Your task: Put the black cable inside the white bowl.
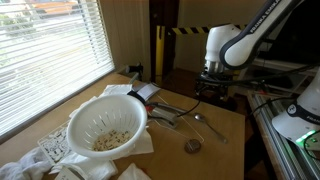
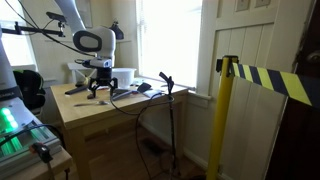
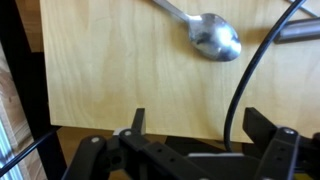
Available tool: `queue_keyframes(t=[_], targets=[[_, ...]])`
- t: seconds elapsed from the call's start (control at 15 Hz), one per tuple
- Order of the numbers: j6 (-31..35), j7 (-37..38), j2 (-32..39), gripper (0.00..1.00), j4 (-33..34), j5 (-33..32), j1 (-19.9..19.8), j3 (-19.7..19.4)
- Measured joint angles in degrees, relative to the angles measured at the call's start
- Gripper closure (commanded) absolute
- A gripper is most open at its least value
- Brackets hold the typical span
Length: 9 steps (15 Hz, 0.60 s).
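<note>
The gripper shifts to the right in the wrist view and descends next to center the part of the black cable beside the spoon. That part lies below, off-center that way.
The black cable (image 3: 243, 85) lies on the wooden table (image 3: 110, 70) and runs over its edge. In the wrist view it passes between my gripper's (image 3: 200, 128) fingers, closer to the right finger. The gripper is open and holds nothing. In an exterior view the gripper (image 1: 212, 90) hovers low over the table's far end, with the cable (image 1: 185, 103) running towards it. The white bowl (image 1: 105, 125) stands at the near left, well away from the gripper, with small pale pieces inside. In an exterior view the cable (image 2: 140, 97) hangs off the table beside the gripper (image 2: 100, 90).
A metal spoon (image 3: 215, 38) lies just ahead of the gripper and also shows in an exterior view (image 1: 207, 126). A small round brown object (image 1: 193, 145) sits near it. White cloths and paper (image 1: 55, 148) surround the bowl. A yellow-and-black post (image 2: 228, 120) stands beyond the table.
</note>
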Motion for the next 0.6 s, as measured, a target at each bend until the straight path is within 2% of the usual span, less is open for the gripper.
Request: queue_keyframes(t=[0.27,0.6], targets=[[4.69,0.09,5.11,0.0,1.88,5.89,1.63,-0.51],[8.65,0.78,9.51,0.01,4.06,7.65,3.08,-1.33]])
